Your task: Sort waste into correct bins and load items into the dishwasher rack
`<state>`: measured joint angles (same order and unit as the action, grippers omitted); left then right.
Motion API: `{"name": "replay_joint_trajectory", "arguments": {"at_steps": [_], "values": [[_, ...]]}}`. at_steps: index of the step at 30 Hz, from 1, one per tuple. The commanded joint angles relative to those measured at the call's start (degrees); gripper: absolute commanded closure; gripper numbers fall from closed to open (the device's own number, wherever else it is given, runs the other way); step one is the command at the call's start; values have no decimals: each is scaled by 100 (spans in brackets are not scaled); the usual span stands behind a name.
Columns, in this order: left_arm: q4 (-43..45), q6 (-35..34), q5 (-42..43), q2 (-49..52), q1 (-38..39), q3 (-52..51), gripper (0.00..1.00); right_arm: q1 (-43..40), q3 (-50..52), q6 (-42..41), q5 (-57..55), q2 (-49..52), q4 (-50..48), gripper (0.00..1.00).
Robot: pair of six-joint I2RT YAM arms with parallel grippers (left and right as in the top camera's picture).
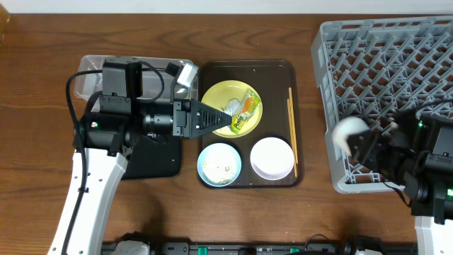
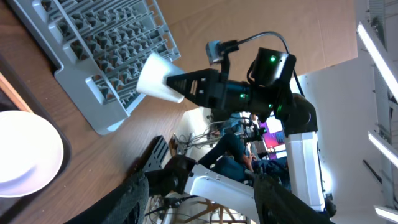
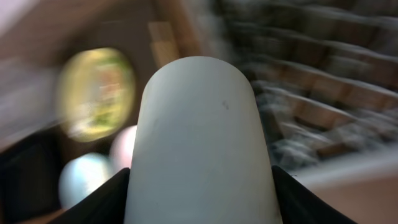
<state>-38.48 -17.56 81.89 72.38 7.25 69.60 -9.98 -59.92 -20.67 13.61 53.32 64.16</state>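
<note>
My right gripper needs to move past the rack's edge next and down into the rack's near corner by the tray [image 1: 353, 160]. It should let go of the cup there, as the cup is still hanging over that edge.
My right gripper [image 1: 359, 142] is shut on the small white cup [image 1: 347, 133], held on its side over the front-left edge of the grey dishwasher rack [image 1: 382, 64]. The cup fills the right wrist view [image 3: 199, 124]. It also shows in the left wrist view [image 2: 158, 78]. My left gripper [image 1: 228, 117] is open and empty, hovering over the yellow plate [image 1: 216, 95]. The green-and-orange wrapper [image 1: 245, 115] and a small white scrap [image 1: 233, 106] lie on the plate. The light blue bowl [image 1: 219, 164] holds crumbs. The pinkish-white bowl [image 1: 272, 157] and the chopsticks [image 1: 291, 131] lie beside it.
Plate, bowls and chopsticks sit on the dark brown serving tray [image 1: 283, 67]. The clear tub [image 1: 92, 67] stands at the back left and the black tray [image 1: 152, 161] in front of it, both partly under my left arm.
</note>
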Motion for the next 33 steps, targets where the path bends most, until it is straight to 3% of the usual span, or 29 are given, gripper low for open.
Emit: {"name": "replay_joint_trajectory", "arguments": {"at_steps": [1, 10, 27, 33], "values": [[20, 81, -28, -9, 7, 81, 43, -98, -42, -293, -1598, 50, 129, 49], [17, 81, -28, -9, 7, 81, 43, -98, -42, -407, -1969, 531, 118, 50], [15, 81, -28, -9, 7, 81, 43, -44, -35, -306, -990, 1805, -369, 50], [-2, 81, -28, -9, 7, 81, 43, -46, -35, -310, -1023, 2341, -686, 45]]}}
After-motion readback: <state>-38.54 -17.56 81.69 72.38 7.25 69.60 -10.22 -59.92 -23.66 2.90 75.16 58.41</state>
